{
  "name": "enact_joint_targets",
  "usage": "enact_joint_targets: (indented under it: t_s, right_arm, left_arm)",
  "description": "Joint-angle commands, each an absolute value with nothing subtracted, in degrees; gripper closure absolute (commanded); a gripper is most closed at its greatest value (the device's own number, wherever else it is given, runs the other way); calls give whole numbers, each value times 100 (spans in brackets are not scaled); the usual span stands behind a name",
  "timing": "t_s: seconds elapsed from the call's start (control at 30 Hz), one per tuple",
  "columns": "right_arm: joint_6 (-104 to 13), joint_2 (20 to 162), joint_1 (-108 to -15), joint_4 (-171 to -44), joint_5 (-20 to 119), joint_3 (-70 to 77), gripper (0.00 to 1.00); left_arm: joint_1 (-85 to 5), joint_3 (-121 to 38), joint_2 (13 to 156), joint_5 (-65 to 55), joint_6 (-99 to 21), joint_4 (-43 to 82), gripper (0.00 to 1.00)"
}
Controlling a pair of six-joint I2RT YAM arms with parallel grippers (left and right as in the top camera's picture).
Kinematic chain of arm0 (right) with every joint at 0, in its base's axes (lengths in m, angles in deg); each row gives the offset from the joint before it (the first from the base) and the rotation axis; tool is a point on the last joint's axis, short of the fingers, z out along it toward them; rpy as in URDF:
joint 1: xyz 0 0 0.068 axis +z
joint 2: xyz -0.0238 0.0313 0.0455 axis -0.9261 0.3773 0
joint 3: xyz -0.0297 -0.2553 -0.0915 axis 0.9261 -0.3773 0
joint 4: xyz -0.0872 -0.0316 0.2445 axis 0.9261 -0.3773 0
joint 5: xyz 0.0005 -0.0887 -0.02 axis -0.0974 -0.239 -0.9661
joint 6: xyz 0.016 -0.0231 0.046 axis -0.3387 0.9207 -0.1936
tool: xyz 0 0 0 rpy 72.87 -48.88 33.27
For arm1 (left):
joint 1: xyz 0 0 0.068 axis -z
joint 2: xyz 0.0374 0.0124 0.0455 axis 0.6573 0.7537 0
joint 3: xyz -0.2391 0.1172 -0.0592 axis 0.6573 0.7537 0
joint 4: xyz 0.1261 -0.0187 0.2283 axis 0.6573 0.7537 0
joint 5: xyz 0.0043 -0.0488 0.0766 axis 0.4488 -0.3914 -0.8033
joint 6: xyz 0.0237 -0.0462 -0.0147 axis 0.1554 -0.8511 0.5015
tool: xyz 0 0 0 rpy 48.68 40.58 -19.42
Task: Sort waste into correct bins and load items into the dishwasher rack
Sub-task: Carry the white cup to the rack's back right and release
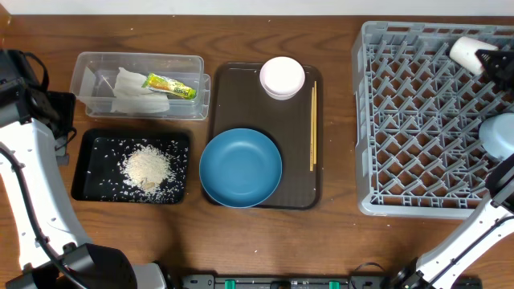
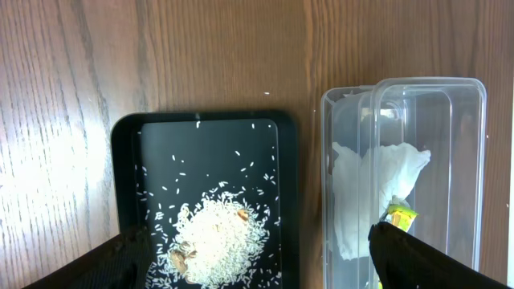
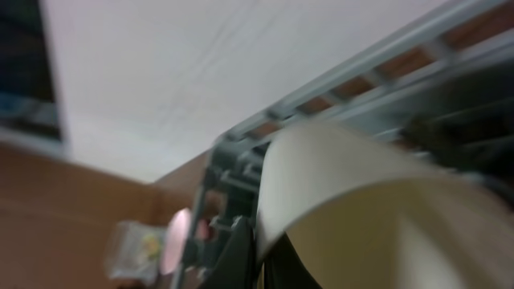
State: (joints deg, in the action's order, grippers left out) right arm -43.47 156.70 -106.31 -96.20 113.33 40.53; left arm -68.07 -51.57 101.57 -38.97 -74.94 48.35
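Observation:
I should next move my right gripper down and slightly back and release the white cup (image 1: pixel 464 50) on the rack's empty wires beside the light-blue bowl, where it's free.
The clear container (image 1: pixel 88 76) holds the white napkin (image 1: pixel 132 90) and the yellow-green wrapper (image 1: pixel 169 86). The black tray (image 1: pixel 84 181) holds the rice crumbs (image 1: pixel 148 168). The dark-blue plate (image 1: pixel 240 168), pink bowl (image 1: pixel 282 77) and chopsticks (image 1: pixel 312 128) lie on a brown tray. The light-blue bowl (image 1: pixel 501 132) sits in the grey rack (image 1: pixel 418 120). My right gripper (image 1: pixel 484 58) is shut on the white cup (image 1: pixel 464 50) over the rack's far right corner; the cup (image 3: pixel 361 201) fills the right wrist view. My left gripper (image 2: pixel 257 234) is open and empty above the black tray (image 2: pixel 124 160) and container (image 2: pixel 474 160).
The brown serving tray (image 1: pixel 221 88) lies between the bins and the rack. My left arm (image 1: pixel 32 160) runs along the table's left edge. Bare wood shows along the front edge.

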Motion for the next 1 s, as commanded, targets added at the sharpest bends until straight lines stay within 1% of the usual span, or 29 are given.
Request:
enact_joint_targets:
  t_s: [0.0, 0.27, 0.47, 0.57, 0.63, 0.8, 0.9, 0.93, 0.97]
  right_arm:
    - [-4526, 15860, -10795, -9675, 11276, 3985, 99]
    - [-4513, 15856, -11116, -10134, 10911, 3985, 98]
    - [-4410, 15841, -11309, -10490, 10926, 3988, 96]
    - [-4187, 15738, -11357, -10776, 10900, 3988, 96]
    - [-4025, 15579, -11363, -11043, 10662, 3988, 95]
    - [-3986, 14932, -11350, -11758, 9261, 3988, 94]
    - [-4069, 14479, -11352, -12024, 8513, 3988, 90]
    - [-4148, 14324, -11352, -12094, 8297, 3988, 86]
    - [-4244, 14143, -11350, -12177, 8089, 3988, 78]
  left_arm:
    - [-6834, -5173, 10179, -3929, -7480, 4864, 11]
    - [-6836, -5173, 10179, -3929, -7480, 4864, 11]
    - [-6836, -5173, 10179, -3929, -7480, 4864, 11]
    - [-6836, -5173, 10179, -3929, -7480, 4864, 11]
    - [-6834, -5173, 10179, -3929, -7480, 4864, 11]
    - [-6836, -5173, 10179, -3929, -7480, 4864, 11]
    - [-6834, -5173, 10179, -3929, -7480, 4864, 11]
    - [-6834, -5173, 10179, -3929, -7480, 4864, 11]
    - [-6834, -5173, 10179, -3929, -7480, 4864, 11]
